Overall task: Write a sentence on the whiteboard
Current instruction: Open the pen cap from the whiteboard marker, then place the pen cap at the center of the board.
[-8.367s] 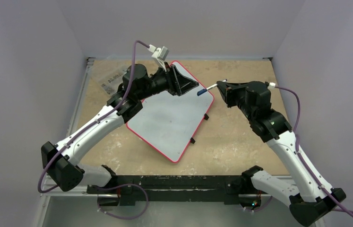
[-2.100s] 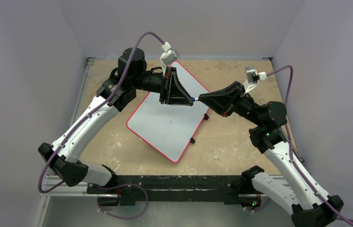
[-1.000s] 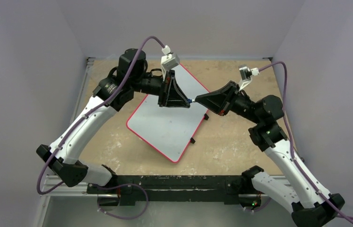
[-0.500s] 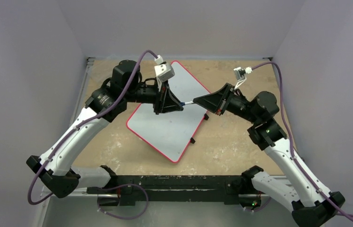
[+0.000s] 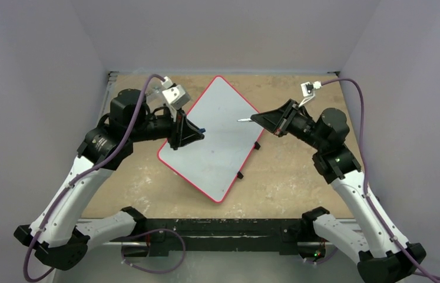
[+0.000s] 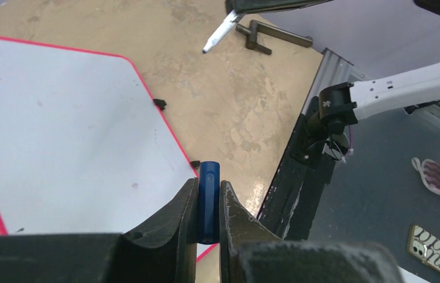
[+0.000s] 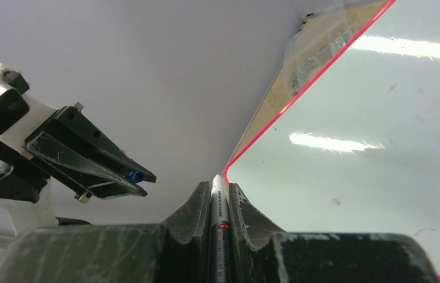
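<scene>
Next, my left gripper moves off the whiteboard (image 5: 217,141) to the left in the top view, then tilts down and lowers toward empty table. The marker tip is bare.
The whiteboard (image 5: 217,141), white with a thin red rim, lies slanted on the tan table. It bears no writing, only faint smudges, so the sentence does not show. My left gripper (image 5: 199,131) hovers over the board's left edge, shut on a blue marker cap (image 6: 209,200). My right gripper (image 5: 254,119) is beside the board's right edge, shut on the white marker (image 7: 218,203), whose bare tip (image 5: 242,120) points left over the board. The marker tip also shows in the left wrist view (image 6: 217,36). The cap also shows in the right wrist view (image 7: 134,175).
The board's small black feet (image 5: 257,145) stick out on its right side. A clear plastic box (image 7: 317,53) sits beyond the board's far left corner. A dark L-shaped piece (image 6: 270,40) lies on the table under the right arm. The black rail (image 5: 217,227) runs along the near edge.
The two grippers, joined at the marker over the board, have pulled apart. The left moved left with the blue cap. The right drew back right with the uncapped marker.
</scene>
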{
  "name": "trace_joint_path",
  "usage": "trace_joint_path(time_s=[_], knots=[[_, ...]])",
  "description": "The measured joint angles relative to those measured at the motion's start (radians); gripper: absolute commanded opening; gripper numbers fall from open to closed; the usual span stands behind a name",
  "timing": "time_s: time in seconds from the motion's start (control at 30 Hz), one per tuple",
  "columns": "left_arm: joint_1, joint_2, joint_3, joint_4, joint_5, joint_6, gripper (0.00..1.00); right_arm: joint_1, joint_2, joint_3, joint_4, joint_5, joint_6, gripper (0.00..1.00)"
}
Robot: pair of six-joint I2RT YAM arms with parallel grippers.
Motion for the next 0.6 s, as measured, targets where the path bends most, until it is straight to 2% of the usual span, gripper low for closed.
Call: trace_joint_path(time_s=[0.17,0.4,0.6], knots=[[0.045,-0.043,-0.024,-0.061,-0.09,-0.008,0.0,-0.017,-0.002,0.031,-0.062,0.026,-0.036,0.0],[0.107,-0.118,-0.064,-0.151,-0.309,-0.039,0.0,-0.029,-0.024,0.03,-0.083,0.044,-0.051,0.0],[0.231,-0.163,-0.129,-0.206,-0.474,-0.095,0.0,-0.036,-0.026,0.003,-0.076,0.025,-0.052,0.0]])
